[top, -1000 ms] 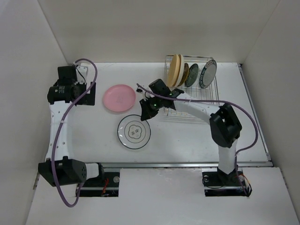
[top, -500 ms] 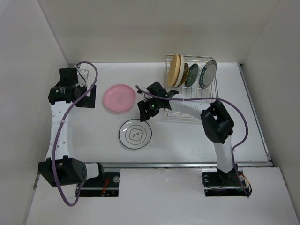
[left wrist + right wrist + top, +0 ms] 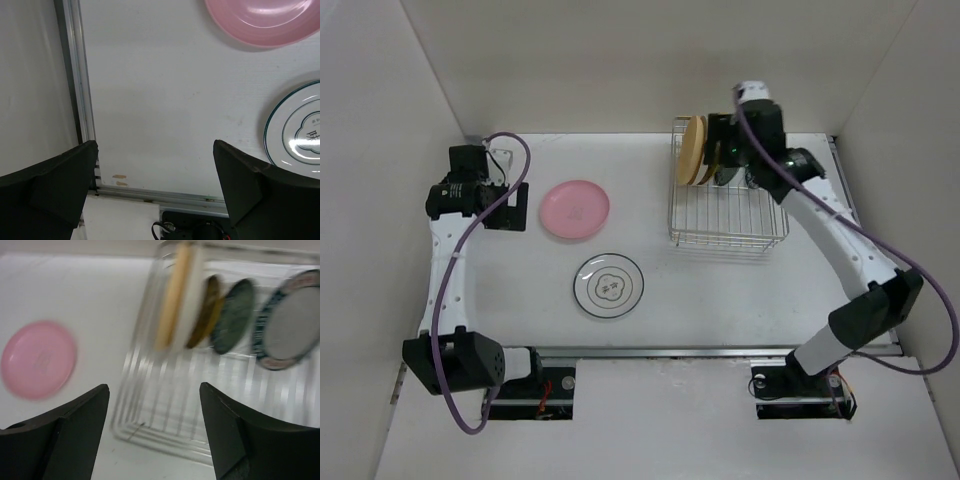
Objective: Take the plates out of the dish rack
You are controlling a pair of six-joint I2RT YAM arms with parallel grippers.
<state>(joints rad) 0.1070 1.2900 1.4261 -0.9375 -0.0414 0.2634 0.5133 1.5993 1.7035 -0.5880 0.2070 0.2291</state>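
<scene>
My right gripper moves toward the teal-rimmed plate next, turns and lowers onto its top rim. That plate stands apart, farthest from the tan plate.
The dish rack stands at the back right, and in the right wrist view it holds several plates on edge. They are a tan-yellow plate, a dark one with yellow, a dark green one and a teal-rimmed white one. The tan plate shows from above. A pink plate and a white dark-ringed plate lie flat on the table. My right gripper hovers over the rack's back, open and empty. My left gripper is open, left of the pink plate.
White walls close in the table at the back and on both sides. A metal rail runs along the table's left edge. The pink plate and the white plate lie at the right of the left wrist view.
My right gripper opened, left the white plate on the table and swung up and back to the rack. The left arm stayed put.
</scene>
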